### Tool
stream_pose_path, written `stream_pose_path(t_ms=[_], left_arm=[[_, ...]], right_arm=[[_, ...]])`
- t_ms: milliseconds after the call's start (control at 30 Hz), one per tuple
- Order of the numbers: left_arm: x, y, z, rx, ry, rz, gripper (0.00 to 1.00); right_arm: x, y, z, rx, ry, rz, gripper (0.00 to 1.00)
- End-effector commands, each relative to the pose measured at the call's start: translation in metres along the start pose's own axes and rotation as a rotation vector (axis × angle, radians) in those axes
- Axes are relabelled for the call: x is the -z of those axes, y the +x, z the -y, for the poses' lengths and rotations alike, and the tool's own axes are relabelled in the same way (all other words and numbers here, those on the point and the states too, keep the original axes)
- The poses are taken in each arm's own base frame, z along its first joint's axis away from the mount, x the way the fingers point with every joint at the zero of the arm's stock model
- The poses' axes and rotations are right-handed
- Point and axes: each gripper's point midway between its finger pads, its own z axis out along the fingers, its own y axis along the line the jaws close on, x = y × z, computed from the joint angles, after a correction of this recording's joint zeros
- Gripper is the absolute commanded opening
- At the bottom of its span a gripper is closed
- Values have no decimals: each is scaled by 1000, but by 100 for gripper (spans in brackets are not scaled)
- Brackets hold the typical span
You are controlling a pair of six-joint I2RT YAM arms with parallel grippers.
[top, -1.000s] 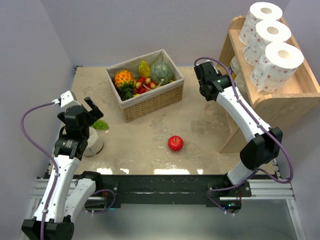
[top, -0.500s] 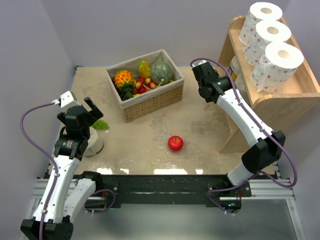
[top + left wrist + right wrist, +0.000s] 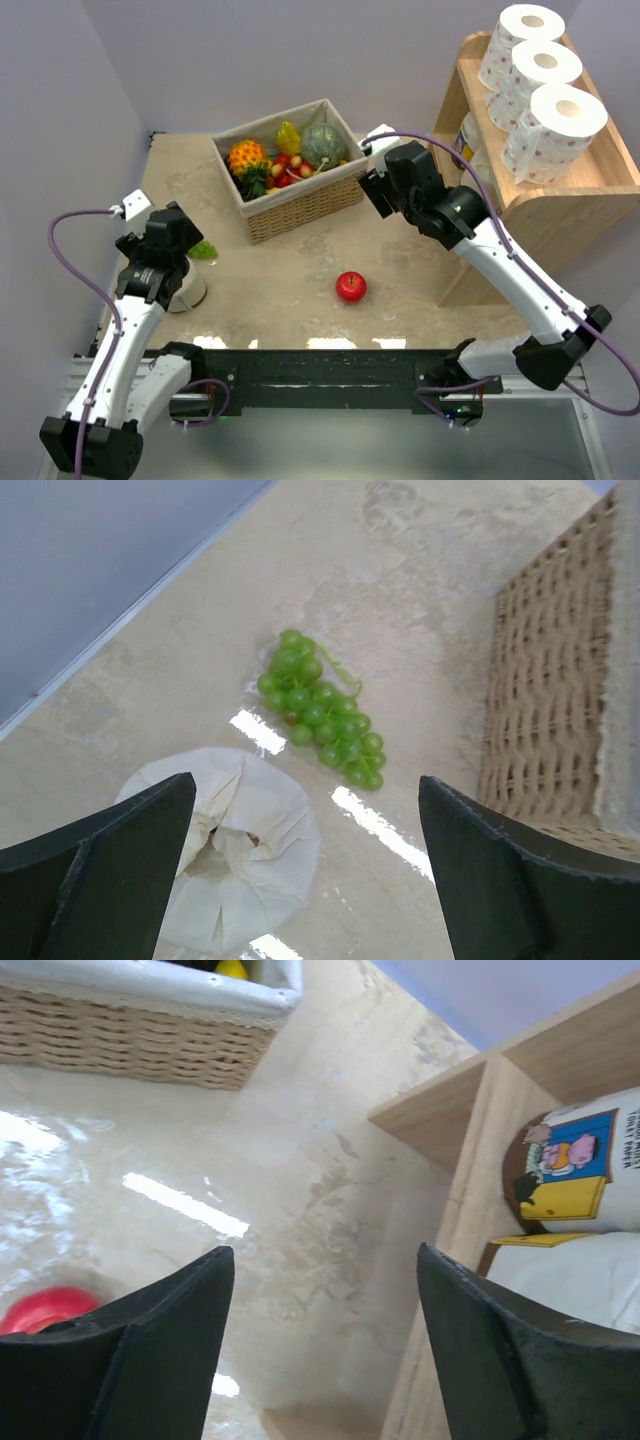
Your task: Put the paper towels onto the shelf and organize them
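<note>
My left gripper will go down onto the cream roll's side facing the basket [image 3: 277, 846], the end of one finger into the roll's core, as that side is below the open gap.
Three pink-dotted paper towels [image 3: 545, 70] stand in a row on the top tier of the light-wood shelf [image 3: 590, 190]. Another white roll [image 3: 580, 1280] lies in the lower tier beside a printed jar [image 3: 575, 1165]. A plain cream roll [image 3: 225, 845] stands on the table at the left. My left gripper [image 3: 305, 880] hangs open just above it, the roll below its left finger and part of the gap. My right gripper [image 3: 325, 1340] is open and empty, out in front of the shelf's lower tier [image 3: 470, 1160]. In the top view it [image 3: 378, 190] hovers between basket and shelf.
A wicker basket [image 3: 300, 205] of fruit sits at the back centre, its corner close to my right gripper. Green grapes [image 3: 320, 715] lie just beyond the cream roll. A red apple [image 3: 351, 286] rests mid-table. Walls close in at the left and back.
My right gripper has drawn back leftward out of the shelf's lower tier and its jaws have opened. My left gripper has tipped down over the cream roll.
</note>
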Motion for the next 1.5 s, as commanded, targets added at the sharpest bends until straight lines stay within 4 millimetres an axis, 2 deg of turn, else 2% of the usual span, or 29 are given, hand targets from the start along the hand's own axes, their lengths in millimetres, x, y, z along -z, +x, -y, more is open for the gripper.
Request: stream_pose_path(t_ms=[0, 100, 167, 267, 367, 600, 967, 1133, 1333, 1467], left_arm=[[-16, 12, -14, -26, -144, -49, 98], [-24, 26, -12, -63, -176, -120, 97], [-30, 34, -11, -80, -191, -155, 95], [-32, 41, -14, -85, -219, -183, 88], [-31, 50, -17, -74, -226, -203, 86], [-31, 72, -27, -56, -268, -249, 85], [-32, 94, -32, -28, -294, -304, 81], [-37, 106, -31, -27, -269, -315, 67], [-37, 104, -32, -41, -282, -316, 57], [-33, 85, -28, -32, -263, -268, 53]], right_arm=[[13, -24, -12, -102, -97, 152, 81], [18, -24, -14, -108, -122, 175, 83], [25, -24, -8, -114, -113, 194, 83], [32, -24, -4, -117, -105, 221, 83], [36, -21, -4, -116, -114, 231, 83], [31, -8, -5, -100, -94, 198, 83], [26, -5, -4, -107, -73, 181, 83], [19, 0, -7, -95, -67, 150, 83], [22, -1, -4, -100, -62, 157, 83], [24, -1, -2, -104, -54, 161, 83]])
